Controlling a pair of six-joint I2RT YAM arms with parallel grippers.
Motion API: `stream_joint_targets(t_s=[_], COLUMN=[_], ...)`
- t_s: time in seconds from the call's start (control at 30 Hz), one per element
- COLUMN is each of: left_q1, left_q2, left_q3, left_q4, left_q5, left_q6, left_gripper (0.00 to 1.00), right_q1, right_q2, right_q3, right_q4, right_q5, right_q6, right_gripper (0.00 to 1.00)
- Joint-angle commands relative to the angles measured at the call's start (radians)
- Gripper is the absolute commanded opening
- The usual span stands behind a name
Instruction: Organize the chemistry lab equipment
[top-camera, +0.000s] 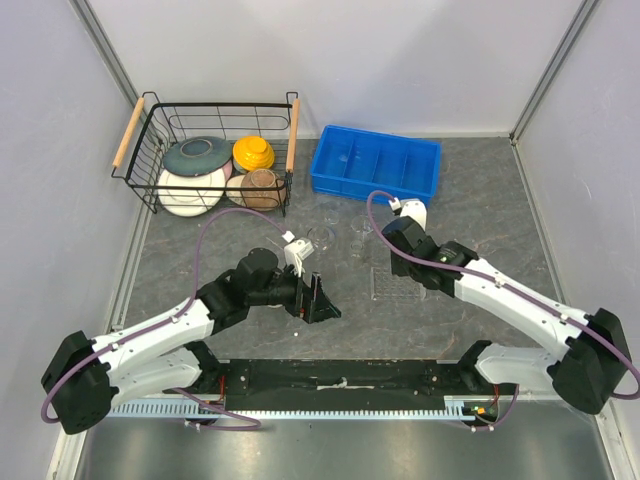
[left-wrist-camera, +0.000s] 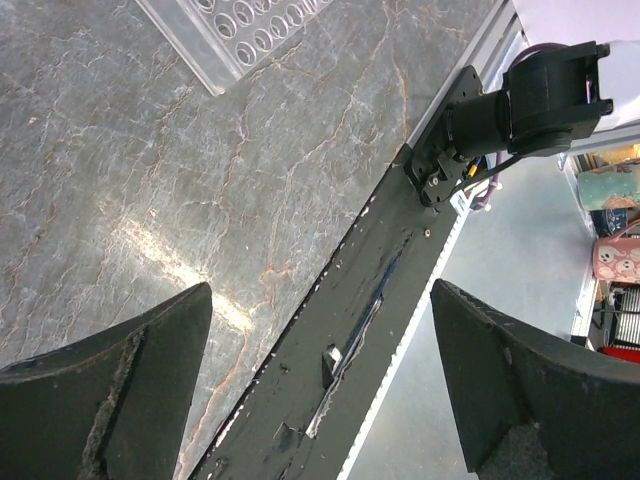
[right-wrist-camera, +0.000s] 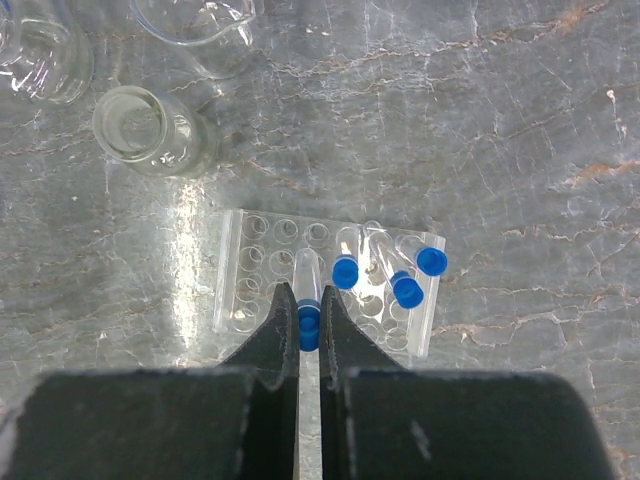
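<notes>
The far-row hole (right-wrist-camera: 316, 234) beside the other blue-capped tubes is empty. I will lower my right gripper to slide its tube in there and let go of the cap.
A clear tube with a blue cap (right-wrist-camera: 307, 275) hangs just over the clear gridded rack (right-wrist-camera: 250, 275), and my right gripper (right-wrist-camera: 308, 296) is shut on its capped end. Three more blue-capped tubes (right-wrist-camera: 407, 290) stand or lean in the rack's right side. In the top view this rack (top-camera: 392, 287) lies below the right wrist. Past it stand a small flask (right-wrist-camera: 150, 130), a beaker (right-wrist-camera: 200, 30) and another flask (right-wrist-camera: 35, 50). My left gripper (top-camera: 318, 298) is open and holds nothing; its wrist view has it (left-wrist-camera: 320, 350) over the black base rail, with a rack corner (left-wrist-camera: 240, 30) far off.
A blue divided bin (top-camera: 375, 163) sits at the back centre. A wire basket (top-camera: 150, 130) with coloured bowls and plates stands at the back left. Clear glassware (top-camera: 322, 237) stands between the bin and the arms. The black rail (top-camera: 330, 378) runs along the near edge.
</notes>
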Motion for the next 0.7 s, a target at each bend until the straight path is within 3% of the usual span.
stream_joint_targets(t_s=[0.0,0.67], left_q1=[0.003,0.003], left_q2=[-0.010,0.001], left_q3=[-0.005,-0.006], left_q4=[0.002,-0.006], left_q5=[-0.011,-0.014], left_q6=[0.030,0.039], left_gripper=[0.95,0.95], right_q1=[-0.003,-0.023], right_q2=[0.041,0.115], right_q3=[0.057,0.018], right_q4=[0.065,0.116], right_q5=[0.008,0.062], right_q6=[-0.018,-0.040], right_gripper=[0.00,0.00])
